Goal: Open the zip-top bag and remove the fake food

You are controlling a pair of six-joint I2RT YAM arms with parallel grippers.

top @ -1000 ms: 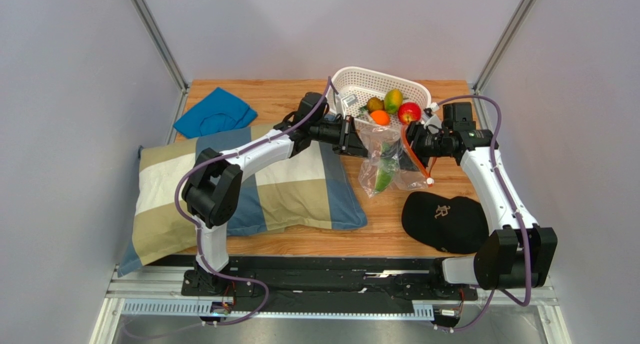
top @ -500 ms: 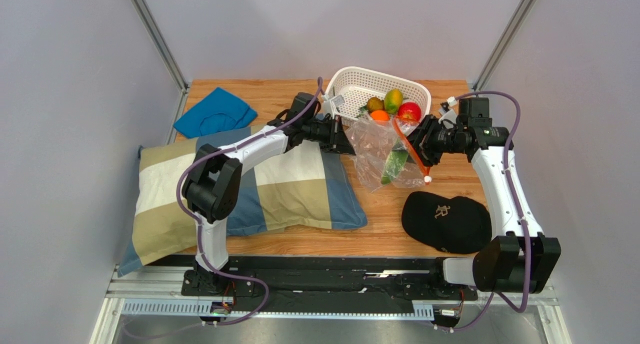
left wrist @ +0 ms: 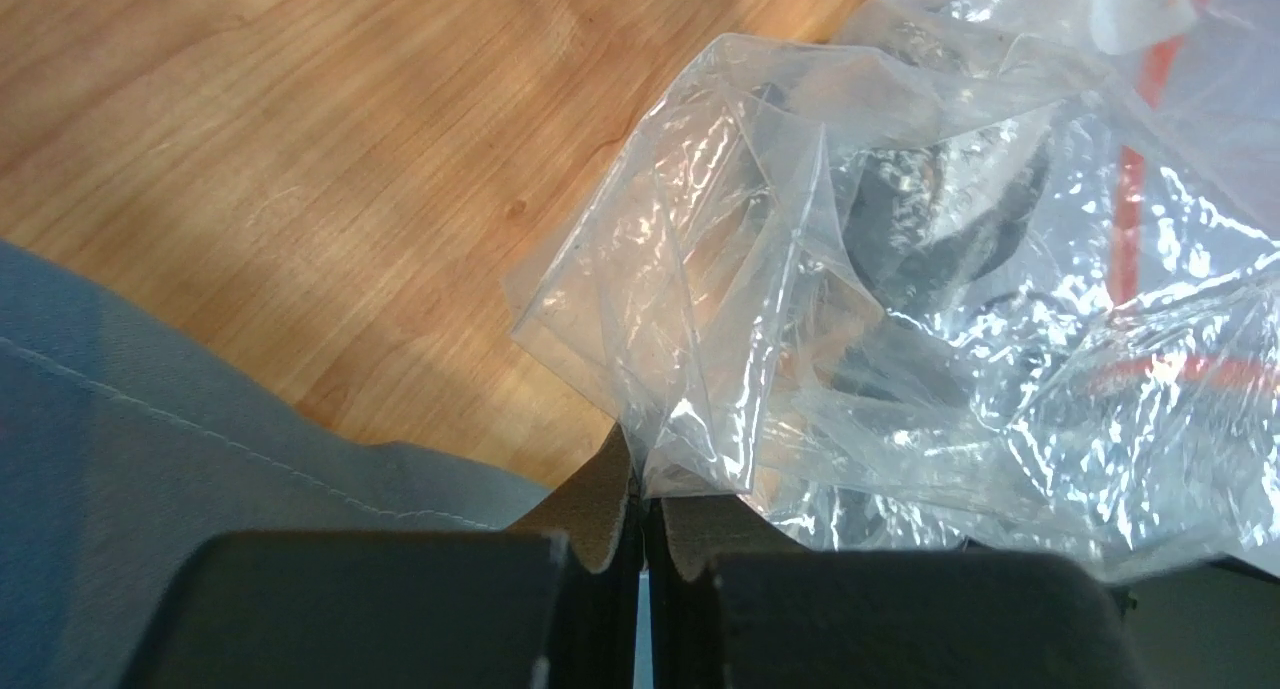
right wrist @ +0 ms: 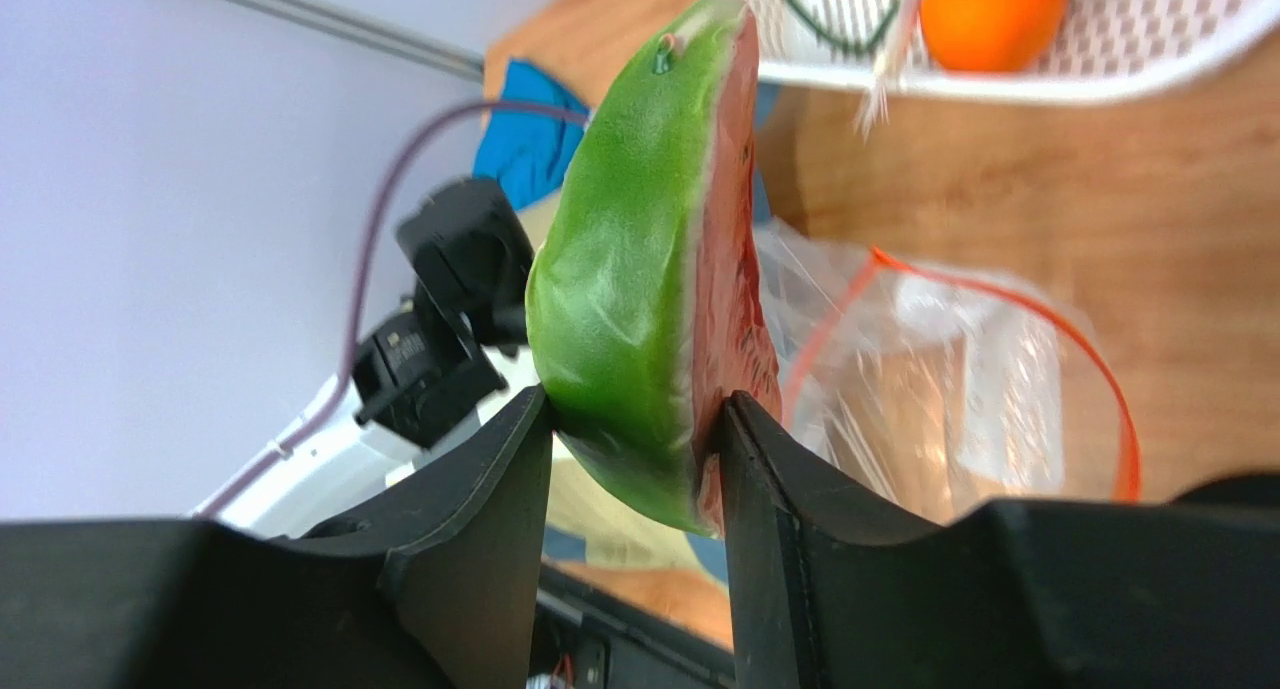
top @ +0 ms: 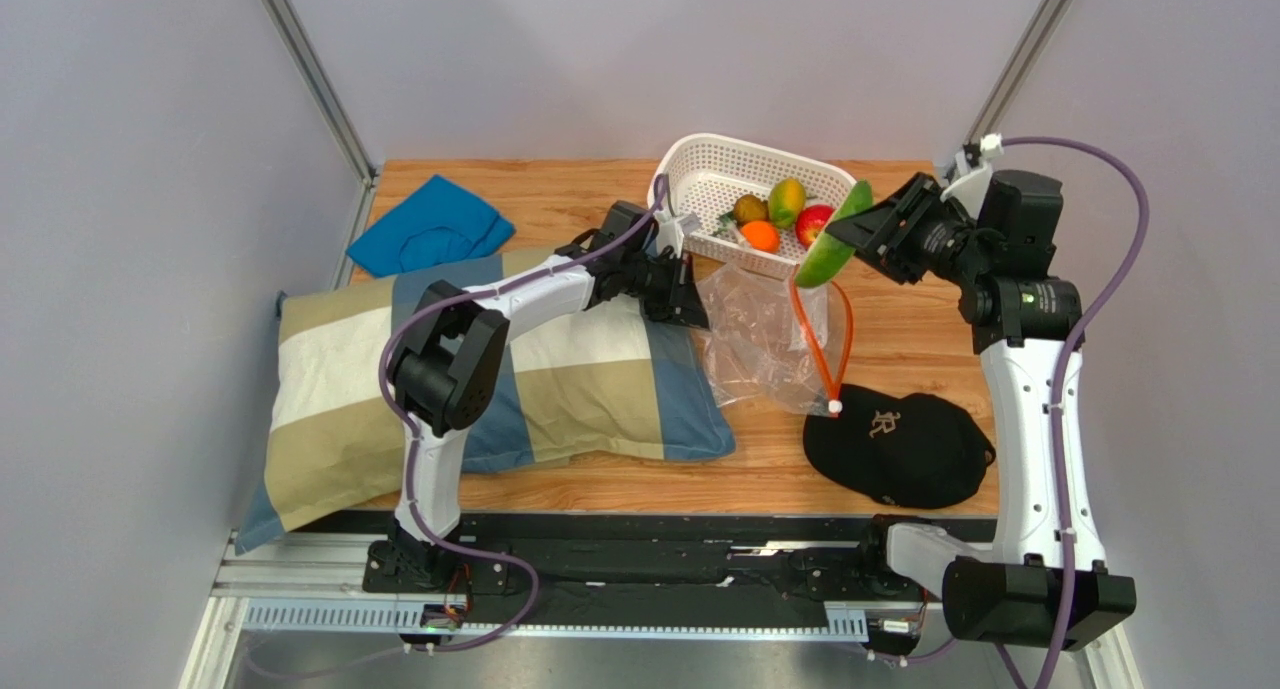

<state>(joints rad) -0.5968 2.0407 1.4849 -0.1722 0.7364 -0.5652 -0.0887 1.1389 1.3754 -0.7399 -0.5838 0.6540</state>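
Note:
The basket's spot by the mango (top: 784, 199) is outward and below, so my right gripper will next carry the slice outward, lower it among the fruit and let it go.
The clear zip-top bag (top: 759, 329) lies open on the table with its orange-red zip strip (top: 824, 344) looping out to the right; it also shows in the left wrist view (left wrist: 932, 269) and the right wrist view (right wrist: 932, 404). My left gripper (top: 694, 302) is shut on the bag's left corner (left wrist: 646, 472). My right gripper (top: 857, 239) is shut on a green watermelon slice with a red face (right wrist: 661, 269), held in the air above the bag, beside the white basket. An orange (top: 759, 235), a red apple (top: 813, 221) and a yellow-green mango (top: 784, 199) lie in the basket.
The white perforated basket (top: 706, 164) stands at the back of the table. A black cap (top: 894, 446) lies at the front right. A checked pillow (top: 496, 367) fills the left side, with a blue cloth (top: 431, 224) behind it.
My right gripper has lifted the green slice out of the bag and moved up and back toward the basket. The bag has sagged empty. My left gripper has shifted slightly with the bag corner.

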